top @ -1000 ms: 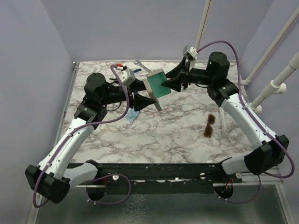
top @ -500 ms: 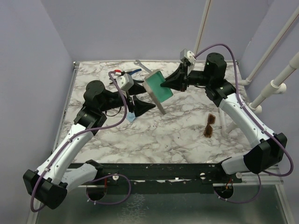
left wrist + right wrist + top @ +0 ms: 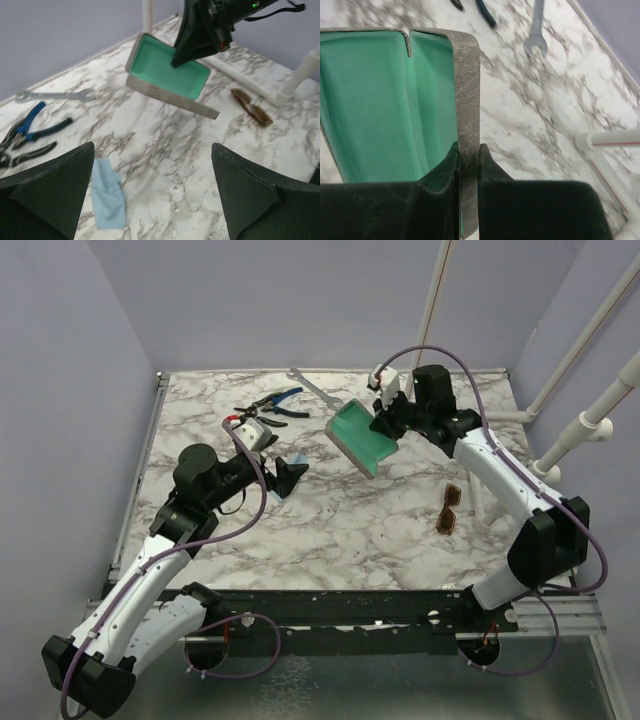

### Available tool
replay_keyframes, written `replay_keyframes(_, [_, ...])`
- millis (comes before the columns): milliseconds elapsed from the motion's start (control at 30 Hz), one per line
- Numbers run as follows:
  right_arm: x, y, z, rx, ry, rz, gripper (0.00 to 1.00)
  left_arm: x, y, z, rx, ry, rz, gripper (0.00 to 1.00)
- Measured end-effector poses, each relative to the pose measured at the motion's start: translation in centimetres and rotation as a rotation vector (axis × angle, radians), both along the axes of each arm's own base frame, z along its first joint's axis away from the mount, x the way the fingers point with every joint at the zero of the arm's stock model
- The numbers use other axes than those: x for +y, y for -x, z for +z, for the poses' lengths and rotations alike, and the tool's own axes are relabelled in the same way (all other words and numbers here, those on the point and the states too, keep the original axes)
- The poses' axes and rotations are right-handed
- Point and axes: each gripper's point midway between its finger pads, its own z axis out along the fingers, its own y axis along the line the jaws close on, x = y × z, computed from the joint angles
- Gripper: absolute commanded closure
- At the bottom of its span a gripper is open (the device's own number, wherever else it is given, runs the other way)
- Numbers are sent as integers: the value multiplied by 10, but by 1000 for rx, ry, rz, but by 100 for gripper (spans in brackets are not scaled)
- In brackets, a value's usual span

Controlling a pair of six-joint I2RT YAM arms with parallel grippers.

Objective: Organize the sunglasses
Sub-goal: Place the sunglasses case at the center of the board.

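I will lower the tilted case with my right gripper onto the table beside the light blue cloth and turn it level.
The sunglasses, amber lenses in a thin dark frame, lie folded on the marble table right of centre; they also show in the left wrist view. My right gripper is shut on the rim of the open grey case with a green lining and holds it tilted above the table. The case also shows in the left wrist view. My left gripper is open and empty, apart from the case, over the light blue cloth.
Blue-handled pliers, a second dark-handled tool and a wrench lie at the back of the table. White pipes stand at the right edge. Purple walls surround the table.
My left gripper has let go of the case and pulled back to the left, now open. My right gripper has carried the case a little right and tilted it, green lining facing up.
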Motion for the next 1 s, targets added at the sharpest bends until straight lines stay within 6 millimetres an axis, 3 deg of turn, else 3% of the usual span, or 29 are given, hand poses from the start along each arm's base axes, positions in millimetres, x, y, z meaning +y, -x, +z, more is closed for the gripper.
replay_keyframes(200, [-31,-39,-65,-69,333,-84,100,42,-30,-48,75,-92,248,4])
replay_keyframes(367, [-36,-36,-106,-208,621,37,99,78,-46,-79,133,-168,431,6])
replay_keyframes(467, [-29,-40,-126,-253,730,120,100,93,-52,-90,162,-192,502,7])
replay_keyframes(700, [-14,-56,-153,-359,868,217,99,114,-62,-108,221,-215,599,7])
replay_keyframes(833, [-4,-67,-156,-424,900,222,99,118,-64,-112,230,-222,616,7])
replay_keyframes(1000, [0,-71,-155,-454,905,228,87,120,-66,-116,242,-230,624,7])
